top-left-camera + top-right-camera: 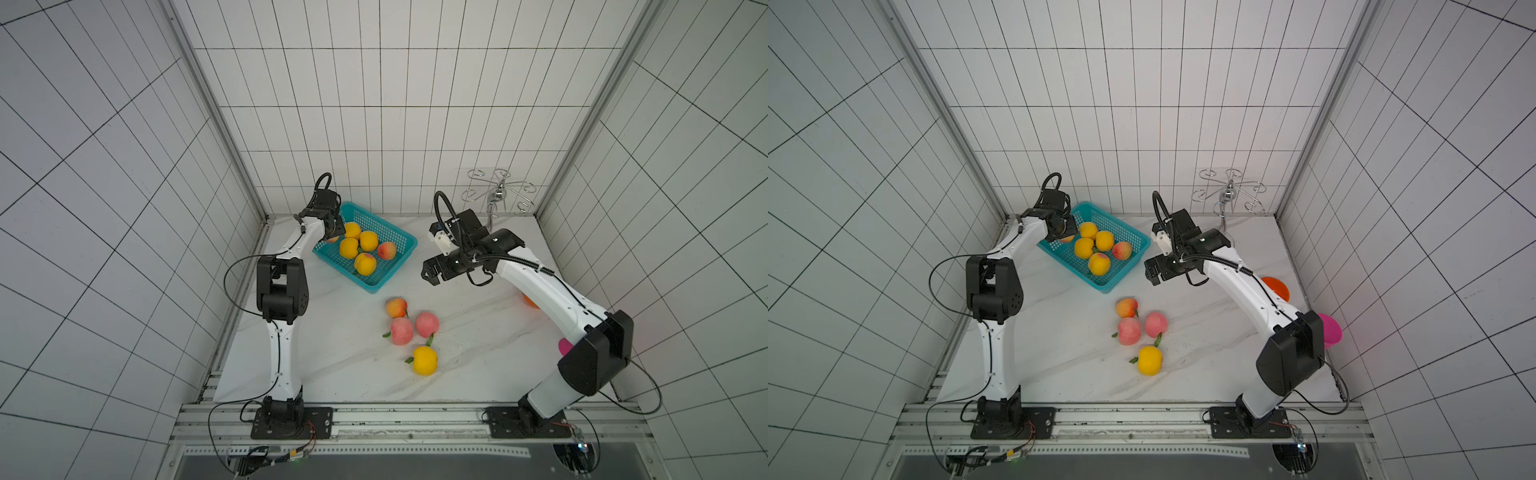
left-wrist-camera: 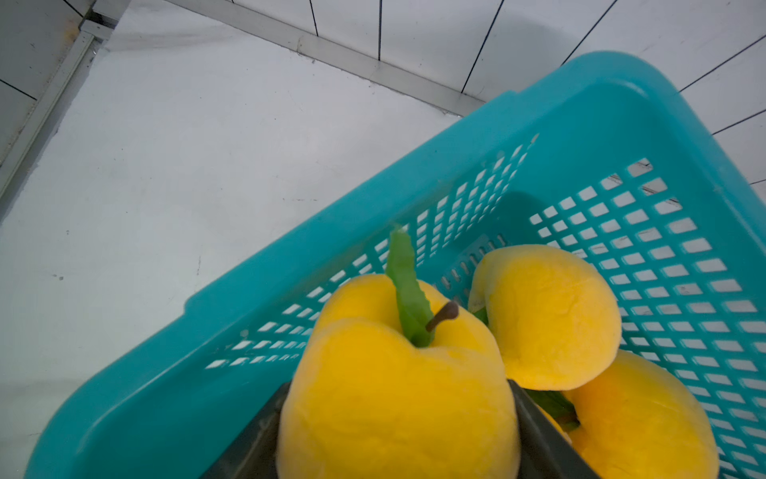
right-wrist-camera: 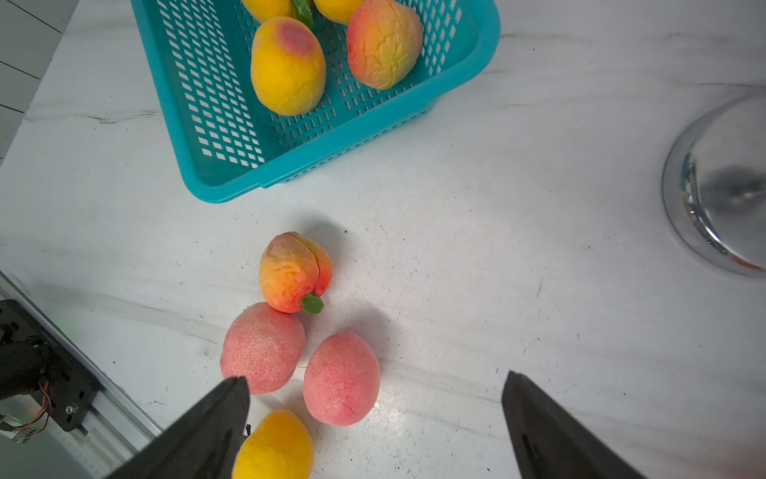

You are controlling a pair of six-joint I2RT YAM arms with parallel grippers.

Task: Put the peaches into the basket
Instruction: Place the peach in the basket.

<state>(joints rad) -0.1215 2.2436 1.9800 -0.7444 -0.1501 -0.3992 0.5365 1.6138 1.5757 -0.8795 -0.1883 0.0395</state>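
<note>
My left gripper lowers a little into the teal basket's clear corner [image 1: 329, 249] next and releases the yellow peach there, because the other peaches leave this spot empty.
The teal basket [image 1: 392, 270] [image 1: 1128, 266] stands at the back of the table and holds several peaches [image 1: 365, 264] [image 3: 288, 66]. My left gripper [image 1: 334, 228] [image 2: 398, 390] hangs over the basket's left corner [image 2: 456, 137], shut on a yellow peach [image 2: 393, 398] with a green leaf. Two yellow peaches [image 2: 547, 315] lie just beyond it. Several more peaches lie on the table in front of the basket: a yellow-orange one [image 1: 396, 307], two pink ones [image 1: 401, 331] [image 3: 342, 377] and a yellow one [image 1: 424, 360]. My right gripper [image 1: 428, 276] [image 3: 375, 379] hovers open above them, holding nothing.
A chrome cup-tree stand [image 1: 496, 193] rises at the back right; its base [image 3: 721, 186] is near my right gripper. An orange bowl [image 1: 1276, 286] and a pink bowl [image 1: 1329, 330] sit by the right wall, partly hidden behind my right arm.
</note>
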